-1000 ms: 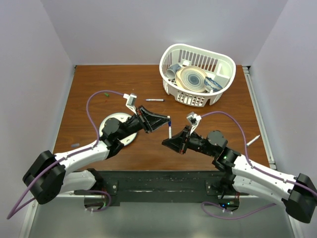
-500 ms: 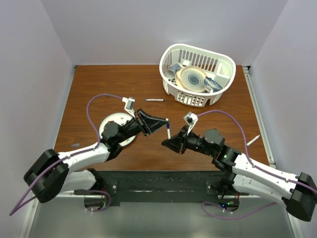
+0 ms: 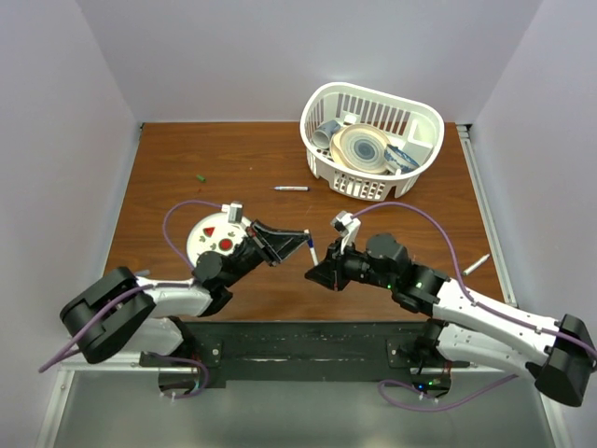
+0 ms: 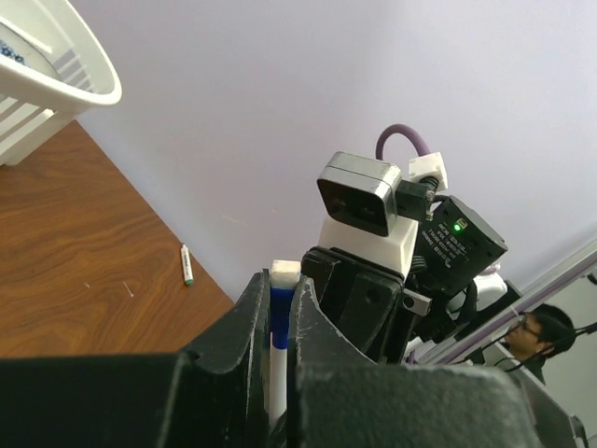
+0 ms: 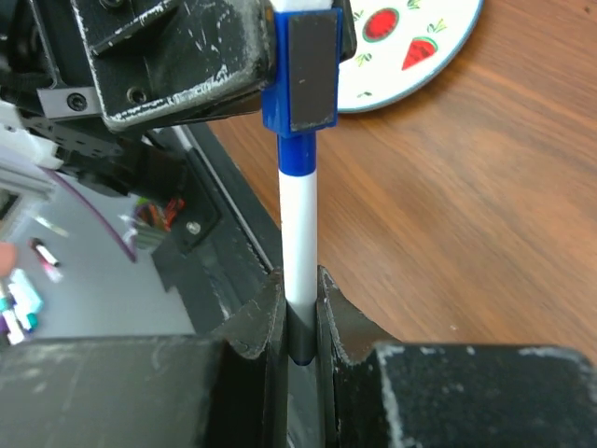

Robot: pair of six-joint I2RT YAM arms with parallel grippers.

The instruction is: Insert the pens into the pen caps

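Observation:
The bare wood (image 3: 296, 271) beside the watermelon plate is clear below, so my left gripper will next tilt down, lower the capped pen there and release it.
A white pen (image 5: 298, 233) stands between my two grippers, its upper end inside the blue pen cap (image 5: 300, 79). My left gripper (image 4: 277, 280) is shut on the blue cap (image 4: 280, 308), and the pen's white barrel shows between its fingers below. My right gripper (image 5: 298, 285) is shut on the pen's lower barrel. From above, the left gripper (image 3: 300, 245) and right gripper (image 3: 317, 273) nearly touch over the table's near middle. A second pen (image 3: 291, 189) lies before the basket, a third (image 3: 476, 264) at the right edge. A green cap (image 3: 200, 177) lies far left.
A white slotted basket (image 3: 410, 177) holding dishes stands at the back right. A round plate (image 3: 207, 245) with watermelon prints lies under my left arm, and it shows in the right wrist view (image 5: 438, 47) too. The black base rail (image 3: 308, 341) runs along the near edge.
My left gripper has come slightly toward the near edge and closer to the right one. My left arm has drawn back, uncovering the plate. The pen sits deeper between them.

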